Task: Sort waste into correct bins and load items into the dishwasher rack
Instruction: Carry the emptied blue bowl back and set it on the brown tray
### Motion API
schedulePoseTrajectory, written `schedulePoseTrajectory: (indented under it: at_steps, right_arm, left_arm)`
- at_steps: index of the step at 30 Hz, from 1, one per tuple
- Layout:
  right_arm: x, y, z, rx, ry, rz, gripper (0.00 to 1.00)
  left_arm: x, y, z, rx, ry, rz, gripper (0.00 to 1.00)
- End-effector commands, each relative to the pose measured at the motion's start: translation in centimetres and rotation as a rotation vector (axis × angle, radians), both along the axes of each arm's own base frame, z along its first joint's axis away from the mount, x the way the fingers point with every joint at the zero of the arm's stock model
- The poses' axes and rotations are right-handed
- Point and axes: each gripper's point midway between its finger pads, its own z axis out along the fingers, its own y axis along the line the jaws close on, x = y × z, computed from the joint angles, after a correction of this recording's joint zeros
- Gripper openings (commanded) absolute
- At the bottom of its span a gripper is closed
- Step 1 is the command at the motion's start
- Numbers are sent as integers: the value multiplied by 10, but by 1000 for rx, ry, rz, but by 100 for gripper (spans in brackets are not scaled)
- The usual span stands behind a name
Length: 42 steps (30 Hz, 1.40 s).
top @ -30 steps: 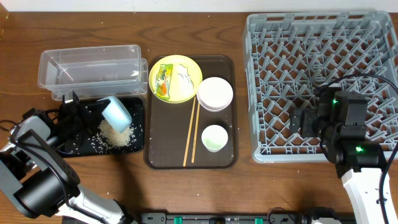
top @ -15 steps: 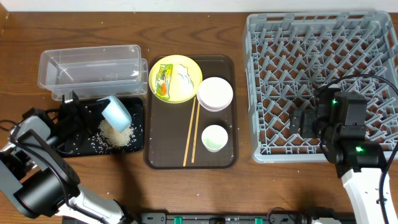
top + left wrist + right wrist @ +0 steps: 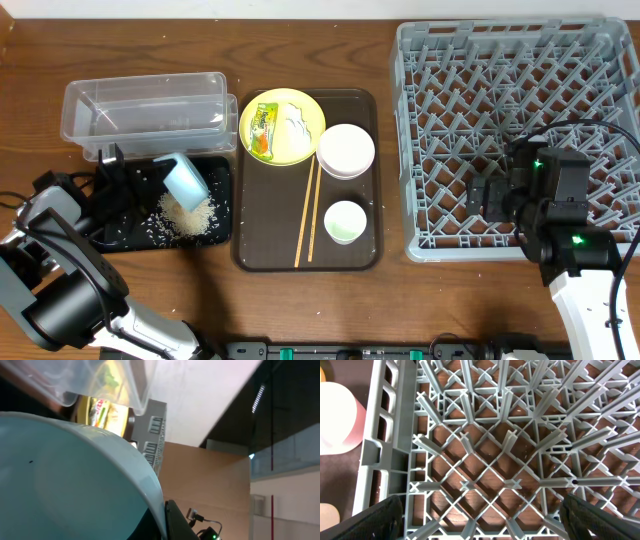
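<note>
The robot should next carry the emptied bowl in its left gripper to the right in the overhead view, to the free spot beside the chopsticks, and then level and lower it.
My left gripper (image 3: 150,180) is shut on the light blue bowl (image 3: 186,182), held tipped over the black tray (image 3: 222,228); the bowl fills the lower left of the left wrist view (image 3: 70,485). A pile of white rice (image 3: 185,218) lies in the tray. The clear tub (image 3: 145,108) stands behind it. The yellow plate (image 3: 300,142) holds the snack wrapper (image 3: 262,130) and the paper scrap (image 3: 298,122). The white bowl (image 3: 346,150), pale cup (image 3: 344,221) and chopsticks (image 3: 307,212) lie on the brown tray (image 3: 368,255). My right gripper (image 3: 487,195) is open over the grey rack (image 3: 500,60), its front left part (image 3: 470,455).
A few rice grains are scattered across the black tray. The rack's upright pegs stand right under my right gripper. Cables run along the table's front edge.
The blue bowl has shifted slightly up and left over the black tray. The right arm has not moved.
</note>
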Motion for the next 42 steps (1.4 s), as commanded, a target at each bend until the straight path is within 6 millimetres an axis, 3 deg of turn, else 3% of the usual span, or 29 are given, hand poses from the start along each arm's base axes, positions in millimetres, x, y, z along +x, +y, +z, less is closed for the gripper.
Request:
schedulePoseTrajectory:
  at_steps: [1, 8, 14, 20, 24, 29, 33, 38, 40, 42]
  right_arm:
    - [3, 2, 10, -4, -24, 2, 99]
    - [3, 0, 9, -17, -21, -4, 99]
    - [3, 0, 9, -18, -23, -5, 99]
    - [4, 0, 10, -18, -24, -5, 99]
    - [4, 0, 10, -18, -24, -5, 99]
    - [4, 0, 10, -17, -24, -4, 99]
    - [4, 0, 10, -18, -26, -5, 99]
    - [3, 0, 9, -18, -21, -5, 99]
    - [3, 0, 9, -18, -21, -5, 99]
    - [3, -1, 9, -18, -22, -5, 99]
  left_arm:
    - [3, 1, 14, -4, -73, 1, 6]
    - [-3, -19, 36, 95, -134, -53, 6]
    - [-17, -68, 33, 505, -76, -231, 6]
    - [-32, -124, 12, 900, -51, -459, 6]
    - [-44, -155, -17, 1107, 4, -611, 6]
    - [-56, -180, -50, 1299, 56, -747, 7]
    - [-59, -199, -71, 1341, 48, -831, 7]
    - [-57, -203, -87, 1373, 67, -857, 35]
    - [-56, -202, -86, 1373, 64, -851, 51]
    - [-52, -204, -77, 1374, 41, -833, 56]
